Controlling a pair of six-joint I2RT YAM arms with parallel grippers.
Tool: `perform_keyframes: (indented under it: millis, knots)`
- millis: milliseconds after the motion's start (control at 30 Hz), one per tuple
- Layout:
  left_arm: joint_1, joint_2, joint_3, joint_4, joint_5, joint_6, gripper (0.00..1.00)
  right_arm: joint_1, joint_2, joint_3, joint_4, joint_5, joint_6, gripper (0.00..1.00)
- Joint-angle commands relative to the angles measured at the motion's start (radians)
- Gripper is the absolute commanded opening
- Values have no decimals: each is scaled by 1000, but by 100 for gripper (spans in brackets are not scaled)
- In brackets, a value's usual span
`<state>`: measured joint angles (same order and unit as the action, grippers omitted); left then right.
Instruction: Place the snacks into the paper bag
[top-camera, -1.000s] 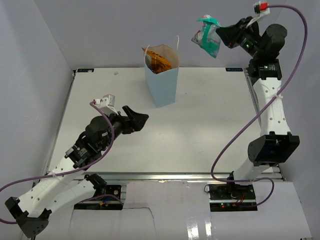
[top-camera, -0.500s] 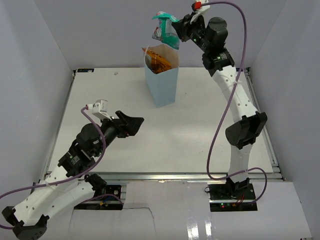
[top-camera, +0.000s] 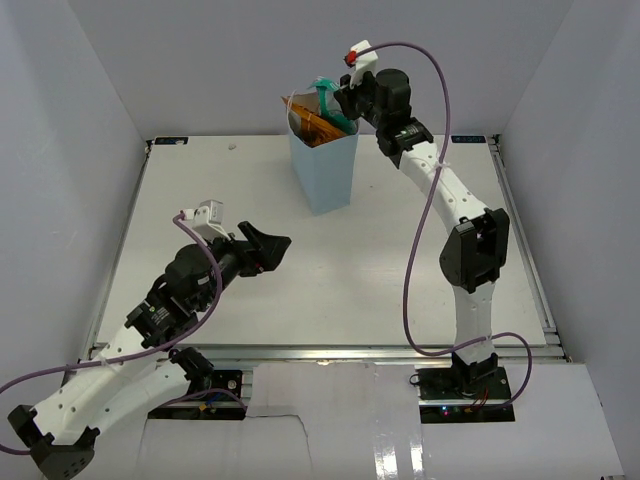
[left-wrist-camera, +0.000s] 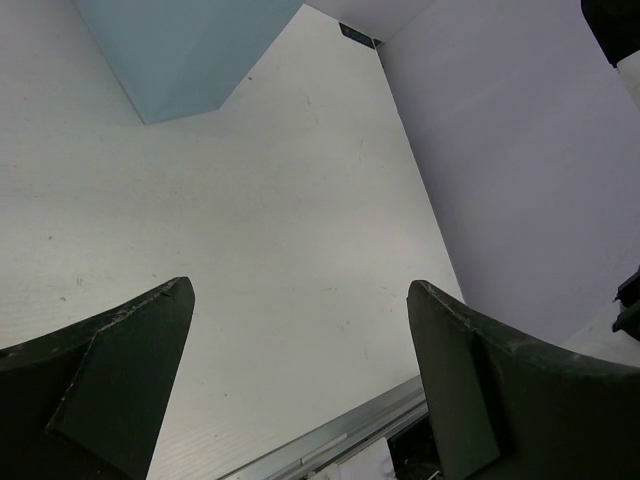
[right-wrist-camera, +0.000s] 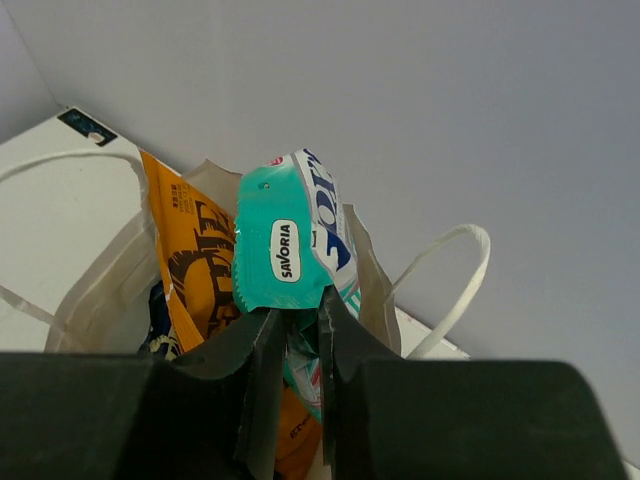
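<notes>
The top of the teal pouch still sticks out above the paper bag's rim. My right gripper should next move down into the paper bag's opening (top-camera: 337, 121) beside the orange chip bag and release.
The pale blue paper bag (top-camera: 322, 172) stands upright at the back middle of the table, its corner also in the left wrist view (left-wrist-camera: 180, 50). An orange chip bag (top-camera: 312, 122) sticks out of its mouth (right-wrist-camera: 195, 270). My right gripper (top-camera: 338, 101) hovers over the bag's opening, shut on a teal pouch (right-wrist-camera: 285, 245) whose lower end hangs inside the bag. A dark blue packet (right-wrist-camera: 160, 315) shows deeper in. My left gripper (top-camera: 268, 248) is open and holds nothing, above the table's left middle (left-wrist-camera: 300, 320).
The paper bag's white loop handles (right-wrist-camera: 455, 285) rise on both sides of the opening. Grey walls enclose the white table (top-camera: 400, 250). Its metal front edge (left-wrist-camera: 340, 430) lies well in front of my left gripper.
My right arm has swung left from the back right corner and brought the teal pouch down into the bag's mouth. The left arm has shifted only slightly.
</notes>
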<state>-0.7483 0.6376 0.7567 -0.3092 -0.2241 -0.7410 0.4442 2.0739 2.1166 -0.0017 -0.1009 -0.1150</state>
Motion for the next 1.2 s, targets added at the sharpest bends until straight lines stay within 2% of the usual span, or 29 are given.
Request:
perform_keyframes:
  millis: [0, 33, 267, 500, 900, 1067, 1133, 1167]
  knots:
    - [3, 11, 1, 16, 0, 12, 98, 11, 0, -20, 86, 56, -74, 8]
    - [1, 14, -2, 27, -4, 20, 98, 31, 14, -39, 60, 52, -133, 8]
    - [1, 42, 9, 28, 0, 38, 98, 50, 52, -34, -62, -2, -264, 8]
    - [1, 53, 0, 51, 5, 48, 98, 62, 130, 71, -248, -19, -342, 8]
    - [1, 50, 0, 56, 19, 54, 98, 65, 192, 154, -403, -39, -385, 8]
    - [1, 36, 3, 51, 17, 46, 98, 62, 183, 148, -420, -23, -414, 18]
    - [3, 27, 0, 50, 15, 43, 98, 59, 166, 146, -416, -14, -411, 27]
    - [1, 22, 0, 47, 15, 42, 98, 60, 158, 149, -414, -5, -407, 35]
